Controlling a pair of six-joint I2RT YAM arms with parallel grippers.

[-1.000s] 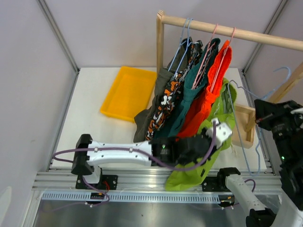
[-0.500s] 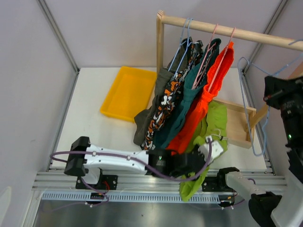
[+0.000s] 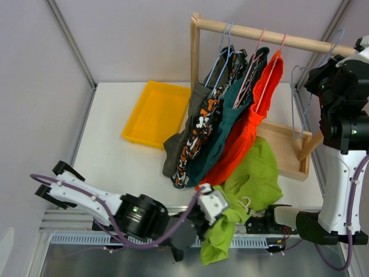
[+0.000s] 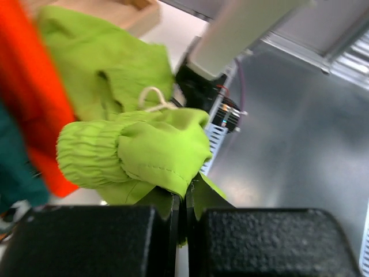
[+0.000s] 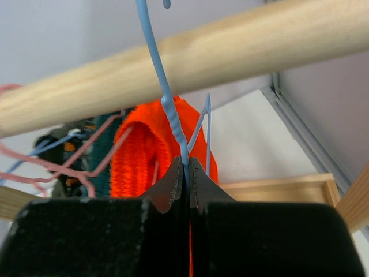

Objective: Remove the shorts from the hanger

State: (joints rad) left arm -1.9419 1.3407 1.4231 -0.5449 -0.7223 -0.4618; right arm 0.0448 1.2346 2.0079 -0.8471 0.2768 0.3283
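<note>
The hook of the bare blue hanger is above the wooden rod, so the robot's right gripper should next move down to put the hook on the rod and open.
My left gripper [image 3: 210,203] is shut on a fold of the lime green shorts [image 3: 253,173] at the table's near edge. These shorts hang crumpled from the gripper, off any hanger. In the left wrist view the green cloth [image 4: 144,144] bunches just ahead of my gripper [image 4: 184,199]. My right gripper [image 3: 323,75] is raised at the right end of the wooden rod [image 3: 277,37] and is shut on a bare blue hanger [image 5: 167,104]. The orange-red [image 3: 248,127], teal [image 3: 222,133], camouflage [image 3: 199,127] and olive-grey [image 3: 181,135] shorts hang from the rod.
A yellow tray [image 3: 155,112] lies at the back left of the table. The rack's wooden base frame [image 3: 288,150] sits at the right, under the rod. The rack's upright post [image 3: 195,52] stands behind the hanging shorts.
My left arm has drawn back to the near edge, pulling the green shorts off the blue hanger. My right gripper has risen with the empty hanger towards the rod.
</note>
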